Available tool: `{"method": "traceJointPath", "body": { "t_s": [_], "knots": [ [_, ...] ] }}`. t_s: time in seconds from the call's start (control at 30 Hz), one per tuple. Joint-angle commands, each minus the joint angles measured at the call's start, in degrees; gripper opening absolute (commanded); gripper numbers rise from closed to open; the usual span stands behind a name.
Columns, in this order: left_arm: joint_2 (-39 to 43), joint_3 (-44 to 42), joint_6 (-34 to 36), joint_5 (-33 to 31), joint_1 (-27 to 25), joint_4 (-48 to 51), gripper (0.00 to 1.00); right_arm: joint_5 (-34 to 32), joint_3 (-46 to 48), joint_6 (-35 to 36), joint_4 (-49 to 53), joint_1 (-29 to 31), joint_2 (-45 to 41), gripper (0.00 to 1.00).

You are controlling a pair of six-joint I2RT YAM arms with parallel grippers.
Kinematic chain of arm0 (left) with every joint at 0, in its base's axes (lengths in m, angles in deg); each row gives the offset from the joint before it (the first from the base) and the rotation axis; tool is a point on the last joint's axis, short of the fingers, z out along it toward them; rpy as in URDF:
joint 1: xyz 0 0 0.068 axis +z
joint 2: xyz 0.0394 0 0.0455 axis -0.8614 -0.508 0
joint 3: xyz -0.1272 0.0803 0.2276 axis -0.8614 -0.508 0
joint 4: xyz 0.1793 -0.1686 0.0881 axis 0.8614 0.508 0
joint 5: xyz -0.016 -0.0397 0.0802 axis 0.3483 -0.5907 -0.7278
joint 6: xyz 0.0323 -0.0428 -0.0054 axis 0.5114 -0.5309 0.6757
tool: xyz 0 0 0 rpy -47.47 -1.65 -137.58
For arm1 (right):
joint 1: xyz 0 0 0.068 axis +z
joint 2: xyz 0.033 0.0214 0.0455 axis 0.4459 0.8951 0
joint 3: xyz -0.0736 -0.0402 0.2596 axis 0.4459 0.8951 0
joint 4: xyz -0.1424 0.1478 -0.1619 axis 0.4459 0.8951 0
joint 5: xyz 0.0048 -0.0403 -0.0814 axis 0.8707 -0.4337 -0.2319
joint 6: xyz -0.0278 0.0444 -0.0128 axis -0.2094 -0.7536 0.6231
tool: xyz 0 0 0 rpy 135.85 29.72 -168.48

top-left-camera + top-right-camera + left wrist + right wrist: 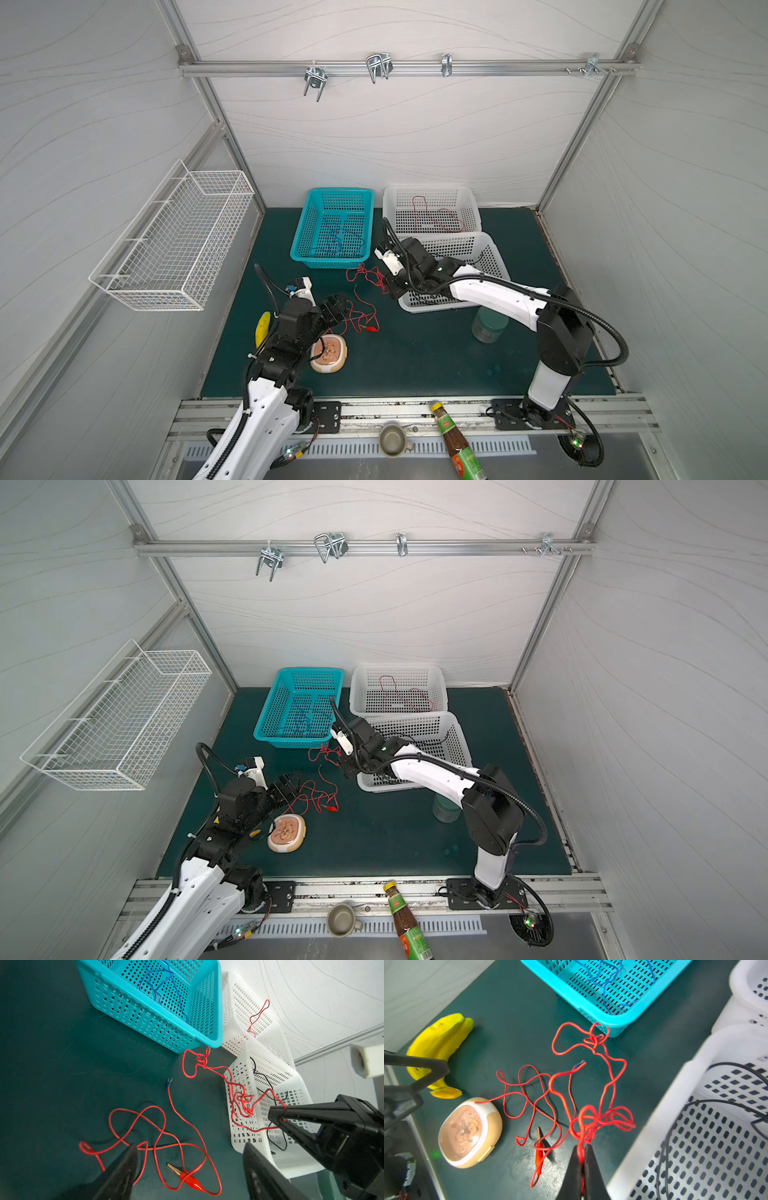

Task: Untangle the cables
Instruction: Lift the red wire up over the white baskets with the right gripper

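I will swing my right gripper outward over the far white basket (pixel 761 990) and let go of the knotted red cable inside, because a red cable is already in that basket.
Thin red cables (pixel 365 308) (pixel 320 789) lie tangled on the green mat between both arms. My right gripper (pixel 581 1148) (pixel 388 286) is shut on a knotted bunch of red cable (pixel 588 1120) beside the near white basket (pixel 494 253). My left gripper (pixel 190 1147) (pixel 340 303) stands open above loose red loops and a red alligator clip (pixel 190 1180), touching nothing. Blue cables (pixel 158 985) lie in the teal basket (pixel 340 191). One red cable (pixel 436 216) lies in the far white basket, and a black cable (pixel 716 1105) in the near one.
A yellow banana (pixel 440 1043) and a tan clock (pixel 469 1132) lie beside the left arm. A glass jar (pixel 489 326) stands under the right arm. A sauce bottle (pixel 455 440) and a metal cup (pixel 392 438) rest on the front rail. A wire basket (pixel 174 241) hangs on the left wall.
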Motion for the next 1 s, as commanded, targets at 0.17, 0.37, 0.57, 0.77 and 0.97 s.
{"method": "traceJointPath", "body": {
  "t_s": [0.17,0.37,0.57,0.77,0.97],
  "knots": [
    [1.76,-0.13,0.82,-2.17,0.18,-0.24,0.80,4.86,2.09,0.39,-5.14,-2.66,-5.45,0.00],
    [1.40,-0.24,0.82,-2.24,0.14,-0.26,0.80,9.67,3.64,-1.16,-9.79,-6.13,-8.48,0.00],
    [1.23,-0.24,0.57,-2.05,0.16,-0.41,0.80,8.26,4.77,-1.02,-14.14,-9.47,-10.95,0.00],
    [0.71,-0.06,0.14,-1.89,0.15,-0.60,0.80,-1.68,2.73,1.53,-16.83,-13.47,-8.54,0.00],
    [0.22,0.81,0.37,-1.64,0.14,0.28,0.81,-6.22,-1.34,2.08,-19.16,-18.61,-1.56,0.00]
  ]
}}
